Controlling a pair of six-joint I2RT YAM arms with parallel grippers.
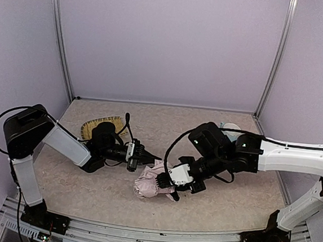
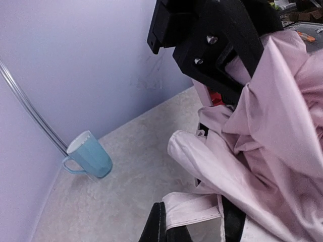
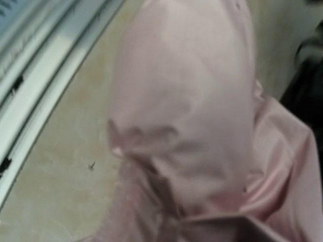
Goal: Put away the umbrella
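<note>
My right gripper should next move down with the pink bundle to the bare tabletop by the front bar and release the bundle there, because that spot is below the gripper.
The umbrella lies crumpled at the table's centre front, its pale pink fabric bunched up with some black lining showing. My left gripper reaches in from the left and is shut on a pink fabric band at the umbrella's edge. My right gripper comes from the right and clamps the bundle. In the left wrist view its black fingers press into the pink folds. Pink fabric fills the right wrist view and hides that gripper's own fingers.
A woven bamboo tray sits at the back left behind my left arm. A pale blue mug stands by the back right wall. The table's metal front rail runs close to the umbrella.
</note>
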